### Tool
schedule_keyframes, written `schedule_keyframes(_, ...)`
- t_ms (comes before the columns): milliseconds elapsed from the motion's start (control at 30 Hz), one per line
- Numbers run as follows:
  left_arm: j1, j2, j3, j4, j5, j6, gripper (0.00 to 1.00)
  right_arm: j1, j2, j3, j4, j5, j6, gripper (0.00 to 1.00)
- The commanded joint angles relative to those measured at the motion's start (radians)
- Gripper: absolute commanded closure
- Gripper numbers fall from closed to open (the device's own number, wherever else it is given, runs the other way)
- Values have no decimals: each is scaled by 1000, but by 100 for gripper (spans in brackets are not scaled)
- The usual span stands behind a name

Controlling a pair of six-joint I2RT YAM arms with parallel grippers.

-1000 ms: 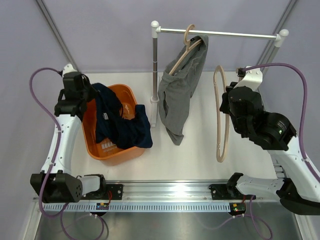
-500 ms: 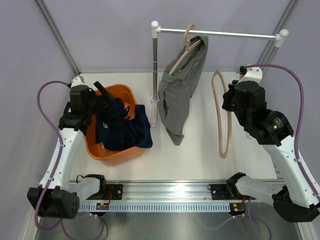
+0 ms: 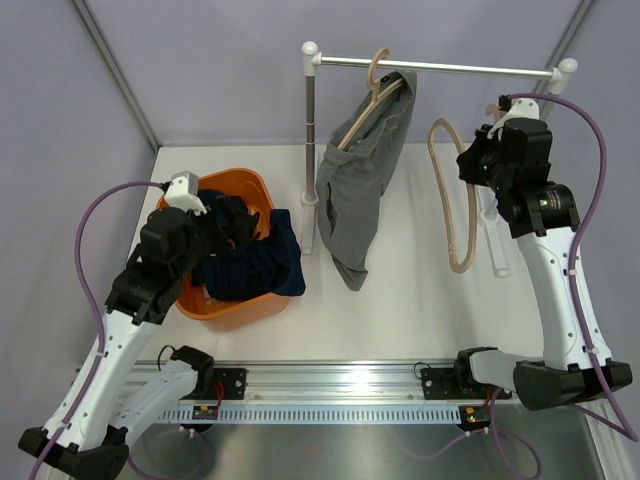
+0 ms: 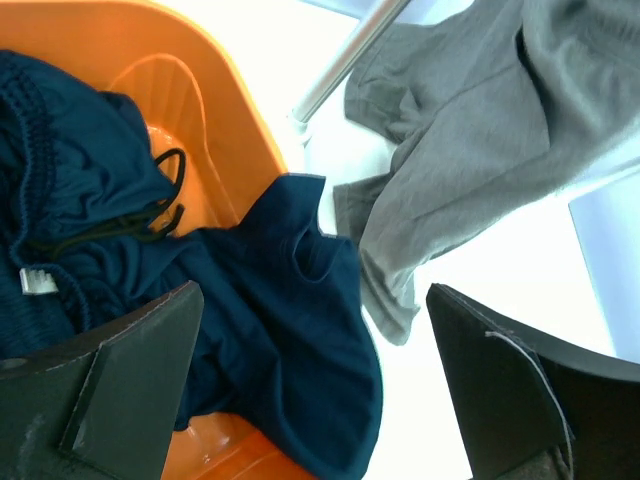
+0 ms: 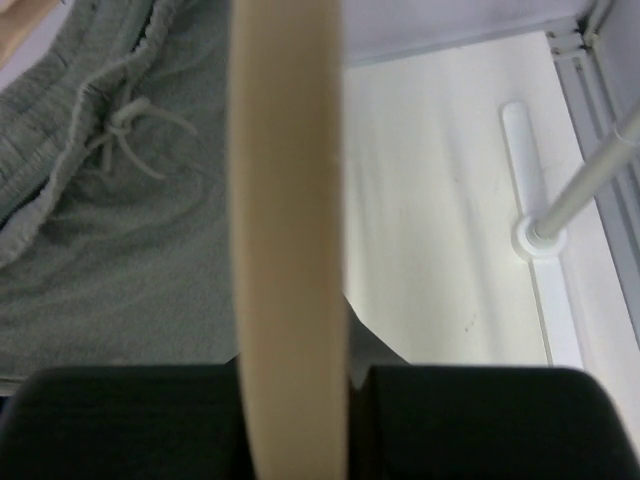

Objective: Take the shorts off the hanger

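Observation:
This wooden hanger is already bare of shorts. My right gripper should next move its hook outward onto the bar's empty part and release it there.
Grey shorts hang from a wooden hanger on the rail; they also show in the left wrist view and the right wrist view. Navy shorts lie in the orange tub, one leg draped over its right rim. My left gripper stands open just above them, holding nothing. My right gripper is shut on a bare wooden hanger, raised near the rail's right end.
The rail rests on a left post and a right post whose foot stands on the white table. Grey walls close in the back and sides. The arm bases sit on a track at the near edge.
My left gripper opened and let go of the navy shorts, which dropped into the tub, then drew back toward the near side. My right arm carried the bare hanger toward the rail.

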Motion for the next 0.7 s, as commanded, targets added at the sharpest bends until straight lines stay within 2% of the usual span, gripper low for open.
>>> schedule_keyframes(0, -8, -82, -53, -6, 22, 67, 1, -97, 11, 41, 167, -241, -56, 100)
schedule_keyframes(133, -8, -128, -92, -21, 34, 113, 1, -160, 48, 21, 272, -365, -62, 100)
schedule_keyframes(333, -8, -165, -148, -30, 69, 152, 1, -169, 119, 73, 335, -407, -108, 100)
schedule_keyframes(667, -8, -224, -226, -38, 68, 190, 1, -174, 254, 270, 293, -275, -120, 100)
